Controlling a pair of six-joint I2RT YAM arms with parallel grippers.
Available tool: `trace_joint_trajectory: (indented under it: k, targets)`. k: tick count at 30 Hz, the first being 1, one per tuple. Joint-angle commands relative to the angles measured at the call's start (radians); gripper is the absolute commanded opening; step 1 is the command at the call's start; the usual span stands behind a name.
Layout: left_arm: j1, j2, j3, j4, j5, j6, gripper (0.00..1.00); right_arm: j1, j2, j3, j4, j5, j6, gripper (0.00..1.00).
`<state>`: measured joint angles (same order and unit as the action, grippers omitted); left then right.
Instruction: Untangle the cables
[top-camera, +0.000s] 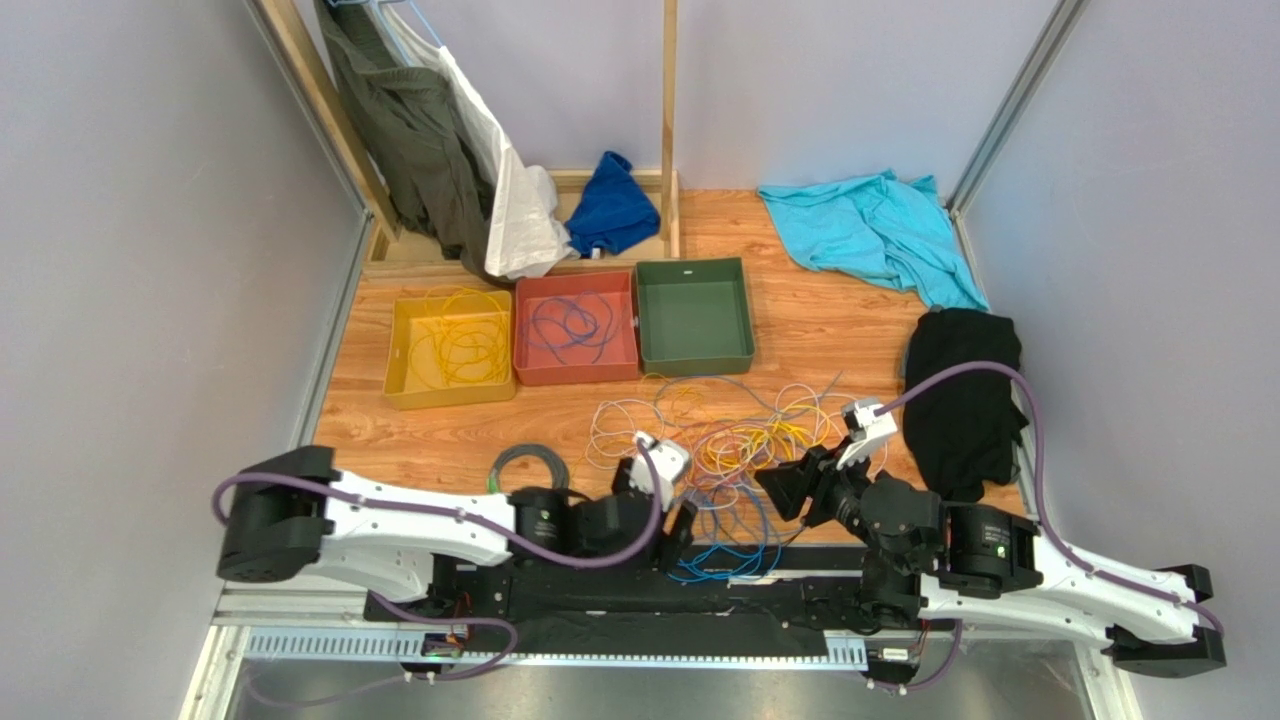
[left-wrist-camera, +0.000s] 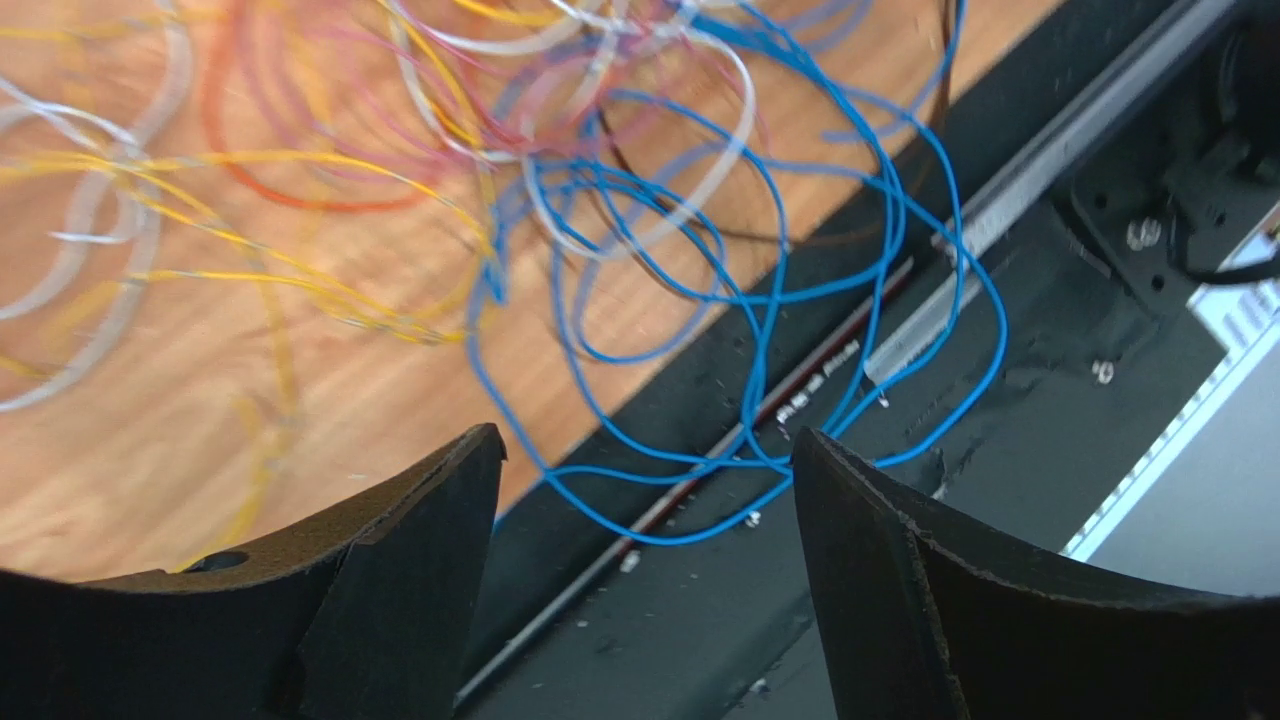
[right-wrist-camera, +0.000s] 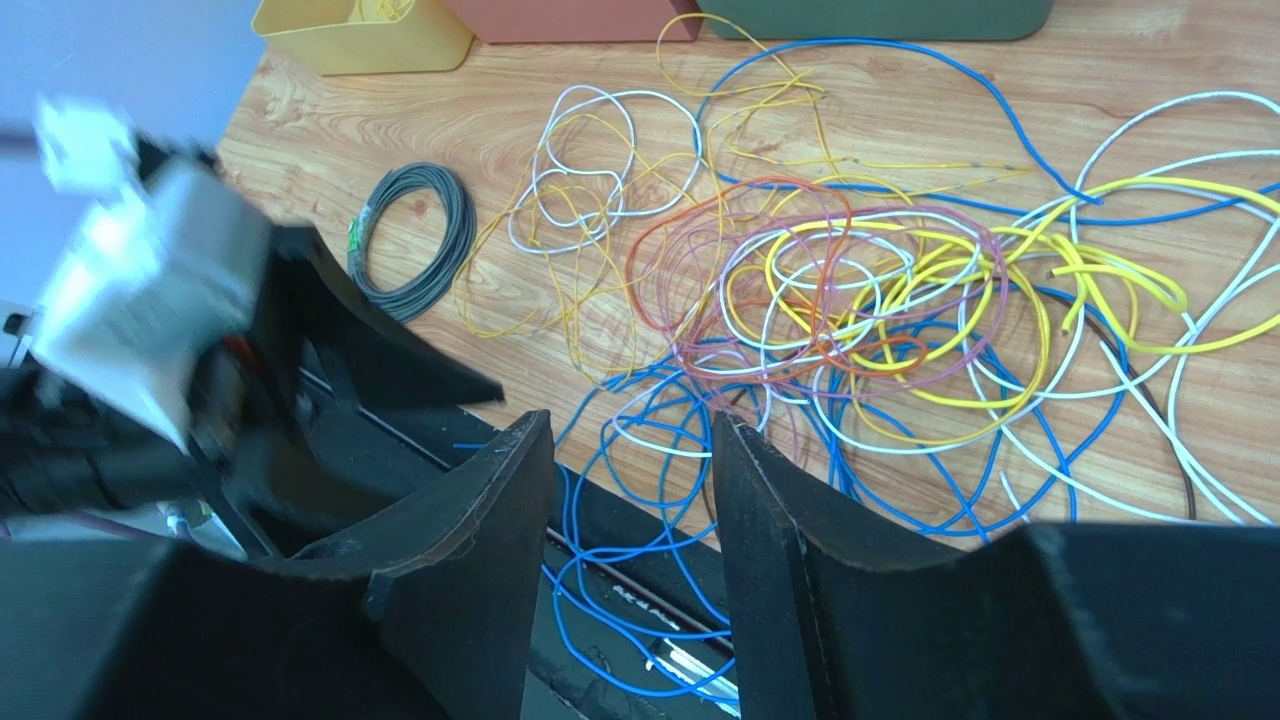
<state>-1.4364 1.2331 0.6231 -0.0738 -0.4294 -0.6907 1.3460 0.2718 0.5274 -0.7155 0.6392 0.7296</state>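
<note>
My left gripper goes down and toward the right in the top view onto the blue loops over the black bar (top-camera: 727, 560) (left-wrist-camera: 759, 387) next, because they lie clear of yellow wires.
The cables lie in a loose tangle (top-camera: 744, 443) of yellow, blue, white-grey and orange wires on the wooden table. Blue loops (top-camera: 729, 558) hang over the near edge onto the black rail. A black coil (top-camera: 529, 449) with a green tag lies apart on the left; it also shows in the right wrist view (right-wrist-camera: 458, 240). My left gripper (top-camera: 684, 528) is open and empty; in its wrist view (left-wrist-camera: 643, 450) blue loops (left-wrist-camera: 781, 300) lie under it. My right gripper (top-camera: 781, 488) is open and empty above the blue loops (right-wrist-camera: 661, 495) at the tangle's near edge (right-wrist-camera: 631, 428).
A yellow tray (top-camera: 395, 353) holds yellow cables, a red tray (top-camera: 576, 281) holds a blue cable, and a green tray (top-camera: 693, 318) stands beside them. A black cloth (top-camera: 962, 398) lies right, a teal cloth (top-camera: 872, 225) at back right, and clothes (top-camera: 421, 143) hang at back left.
</note>
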Motion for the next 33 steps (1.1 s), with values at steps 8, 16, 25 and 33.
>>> trace_joint_trajectory:
  k: [8,16,25,33]
  targets:
    - [-0.150,0.229,0.079,0.304,-0.051,-0.102,0.87,0.004,0.026,0.028,-0.045,-0.007,0.097,0.46]
    - [-0.160,0.292,0.089,0.365,-0.025,-0.078,0.89,0.004,0.027,0.020,-0.045,-0.007,0.108,0.46]
    - [-0.162,0.411,0.128,0.399,0.060,-0.066,0.69,0.004,0.035,0.019,-0.039,-0.006,0.105,0.46]
    - [-0.160,0.381,0.132,0.365,0.029,-0.055,0.01,0.004,0.035,0.020,-0.036,-0.009,0.102,0.46]
